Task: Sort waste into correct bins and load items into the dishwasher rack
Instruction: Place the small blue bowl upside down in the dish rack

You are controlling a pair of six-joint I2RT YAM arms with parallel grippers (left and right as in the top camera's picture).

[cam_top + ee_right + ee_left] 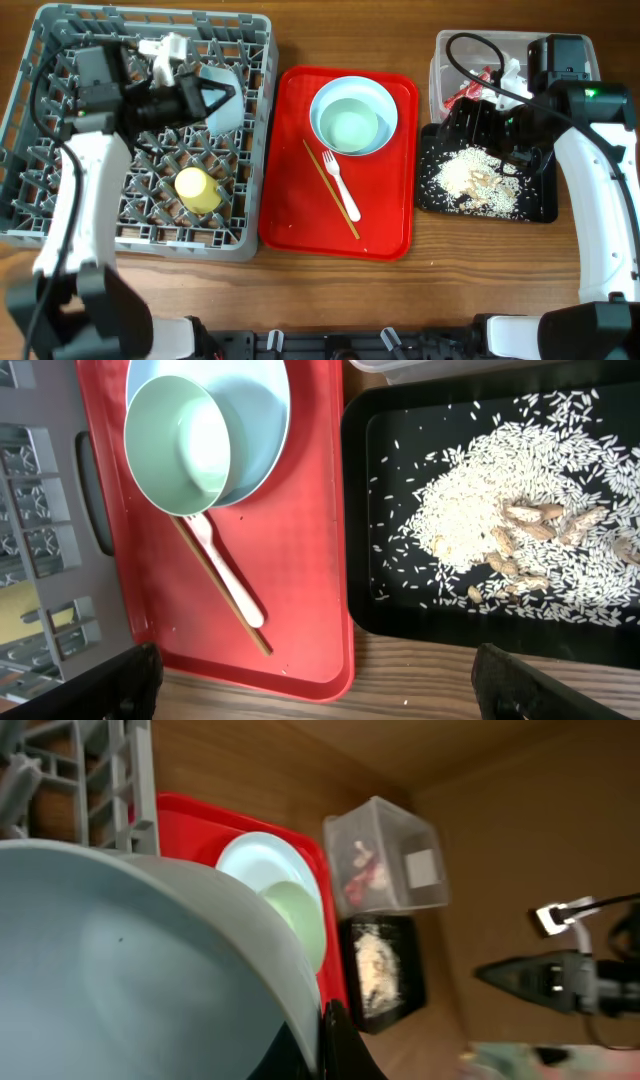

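The rack's wires (pixel 199 122) beside the yellow cup are free, so my left gripper lowers the bowl onto them next, away from the red tray.
My left gripper (pixel 212 98) is shut on the rim of a pale blue-green bowl (pixel 224 112) and holds it tilted over the grey dishwasher rack (pixel 60 215). That bowl fills the left wrist view (pixel 130 970), with my left gripper's finger (pixel 322 1042) on its edge. A yellow cup (pixel 200 189) sits in the rack. On the red tray (pixel 385 225) a second bowl (pixel 350 128) rests in a pale plate (pixel 385 100), beside a white fork (pixel 336 179) and a single chopstick. My right gripper (pixel 478 125) hangs open and empty above the black tray (pixel 536 208), its fingers (pixel 320 685) wide apart.
The black tray (pixel 400 615) holds rice scraps (pixel 480 520). The clear tub (pixel 440 62) behind it holds a red wrapper (pixel 470 90) and white tissue (pixel 512 72). The rack's edge (pixel 40 510) borders the red tray (pixel 310 560).
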